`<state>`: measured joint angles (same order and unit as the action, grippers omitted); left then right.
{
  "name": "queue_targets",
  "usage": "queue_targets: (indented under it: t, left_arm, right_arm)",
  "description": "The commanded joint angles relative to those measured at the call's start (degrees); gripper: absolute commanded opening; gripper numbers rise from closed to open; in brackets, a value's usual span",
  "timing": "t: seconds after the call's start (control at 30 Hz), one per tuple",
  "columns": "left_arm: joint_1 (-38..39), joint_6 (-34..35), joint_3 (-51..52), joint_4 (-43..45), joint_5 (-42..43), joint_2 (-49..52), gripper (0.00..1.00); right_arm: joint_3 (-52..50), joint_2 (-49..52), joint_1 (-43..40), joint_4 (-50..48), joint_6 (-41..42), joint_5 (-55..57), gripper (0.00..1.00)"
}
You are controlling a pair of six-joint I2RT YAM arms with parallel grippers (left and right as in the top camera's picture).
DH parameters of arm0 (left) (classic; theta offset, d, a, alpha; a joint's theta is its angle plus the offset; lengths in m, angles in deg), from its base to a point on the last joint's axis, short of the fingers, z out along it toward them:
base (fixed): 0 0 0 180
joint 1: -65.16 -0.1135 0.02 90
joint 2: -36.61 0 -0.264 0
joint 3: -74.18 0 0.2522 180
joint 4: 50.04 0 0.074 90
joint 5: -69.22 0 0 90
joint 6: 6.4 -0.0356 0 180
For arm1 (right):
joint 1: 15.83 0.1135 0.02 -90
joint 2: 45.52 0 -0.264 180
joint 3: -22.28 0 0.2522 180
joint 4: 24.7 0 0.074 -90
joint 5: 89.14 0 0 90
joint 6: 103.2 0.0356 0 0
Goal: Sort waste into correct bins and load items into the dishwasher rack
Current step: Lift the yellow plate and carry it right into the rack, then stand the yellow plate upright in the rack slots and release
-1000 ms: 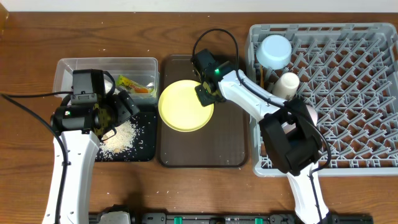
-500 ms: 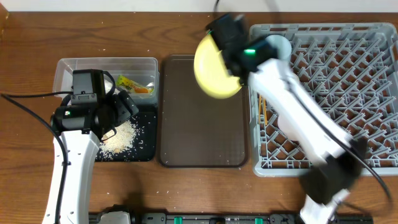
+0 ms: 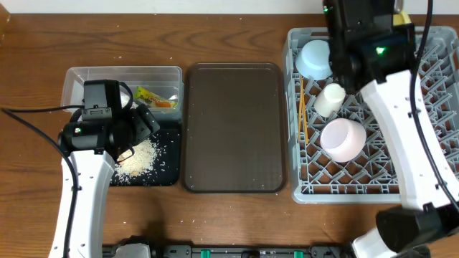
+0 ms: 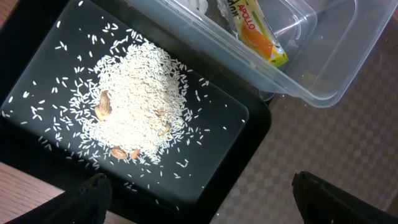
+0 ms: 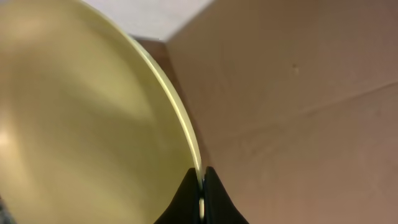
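The on-edge yellow plate [image 3: 399,16] needs to go down next into the empty pegs of the grey rack, beside the white cup and light-blue bowl, lowered by my right gripper.
My right gripper [image 5: 200,186] is shut on the rim of the yellow plate [image 5: 74,112], held on edge. In the overhead view the right arm [image 3: 366,43] is raised over the back of the grey rack [image 3: 430,143], and only a yellow sliver of the plate [image 3: 399,16] shows. The rack holds the light-blue bowl [image 3: 315,59], white cup [image 3: 330,99], pink-white bowl [image 3: 343,140] and chopsticks [image 3: 302,107]. My left gripper [image 4: 205,199] is open over the black tray [image 4: 37,81] with the rice [image 4: 134,99]. The snack wrapper [image 4: 258,34] and a bit of tissue [image 4: 198,5] lie in the clear tub [image 4: 323,74].
The dark brown serving tray [image 3: 233,129] lies between the bins and the rack with nothing on it. The clear tub [image 3: 79,75] sits behind the black tray [image 3: 168,168] at the left. Wooden table all around.
The right arm lifted the yellow plate off the brown tray and swung it right and up over the rack's back. The left arm has not moved.
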<state>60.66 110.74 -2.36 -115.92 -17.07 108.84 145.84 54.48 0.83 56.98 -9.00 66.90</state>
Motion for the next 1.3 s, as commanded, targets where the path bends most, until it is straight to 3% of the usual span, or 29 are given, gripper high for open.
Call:
queue_targets:
  t: [0.0, 0.57, 1.0, 1.27]
  left_arm:
    - [-0.2, -0.3, -0.8, -0.2, -0.3, 0.1, 0.96]
    - [-0.2, -0.3, -0.8, -0.2, -0.3, 0.1, 0.96]
    - [-0.2, -0.3, -0.8, -0.2, -0.3, 0.1, 0.96]
    - [-0.2, -0.3, -0.8, -0.2, -0.3, 0.1, 0.96]
  right_arm:
    - [-2.8, 1.0, -2.9, 0.0, -1.7, 2.7, 0.01]
    - [-21.1, 1.4, -4.7, -13.1, -1.7, 1.9, 0.01]
    - [-25.2, 1.4, -4.7, -21.1, -1.7, -19.9, 0.02]
    - [-25.2, 1.4, -4.8, -22.4, -1.1, -21.7, 0.17]
